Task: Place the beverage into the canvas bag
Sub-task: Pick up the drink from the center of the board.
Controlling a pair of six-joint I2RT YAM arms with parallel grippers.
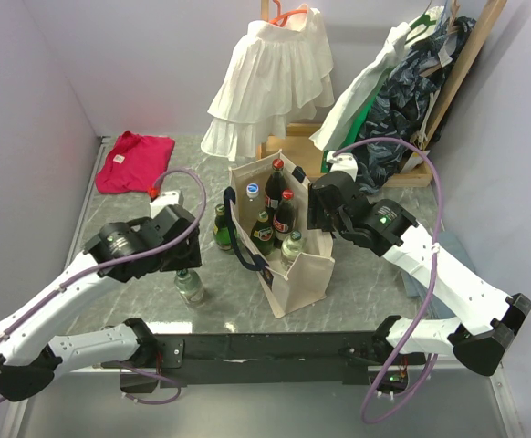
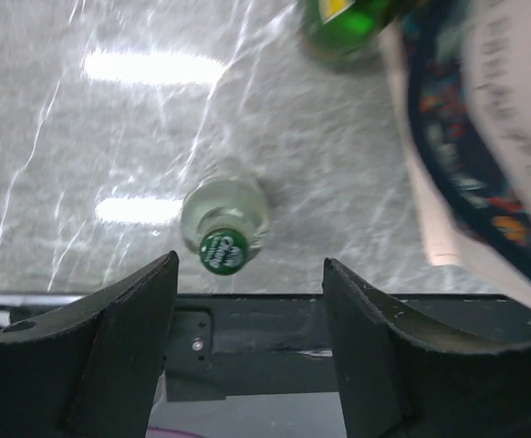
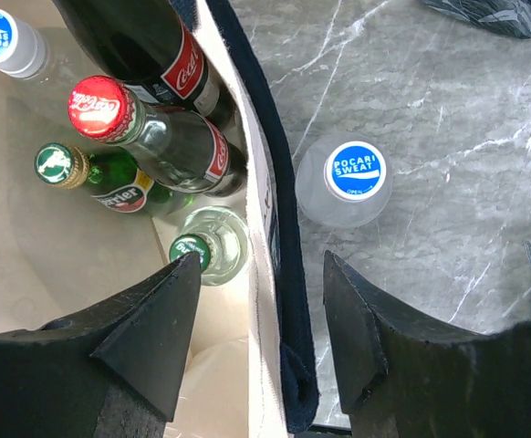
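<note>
The clear glass bottle's green cap [image 1: 183, 273] [image 2: 224, 251] stands below my left gripper, under the gap between its fingers, so I will move my left gripper down next until its open fingers are on either side of the cap.
The cream canvas bag [image 1: 295, 269] with navy straps stands mid-table and holds several bottles: two Coca-Cola bottles [image 3: 147, 123], a green glass one, a clear green-capped one [image 3: 209, 245] and a Pocari Sweat [image 3: 5, 41]. A clear glass bottle with a green cap [image 1: 190, 287] stands on the table left of the bag. My left gripper [image 2: 250, 265] is open and empty just above and near side of that bottle [image 2: 223, 224]. My right gripper [image 3: 261, 262] is open, straddling the bag's right wall and strap. A Pocari Sweat bottle [image 3: 348, 182] stands outside the bag.
A green bottle [image 1: 221, 228] stands against the bag's left side. A red cloth [image 1: 133, 162] lies at the back left. A white ruffled garment [image 1: 270, 78] and a rack of clothes [image 1: 402, 91] stand behind the bag. The black mounting bar [image 1: 275, 347] runs along the near edge.
</note>
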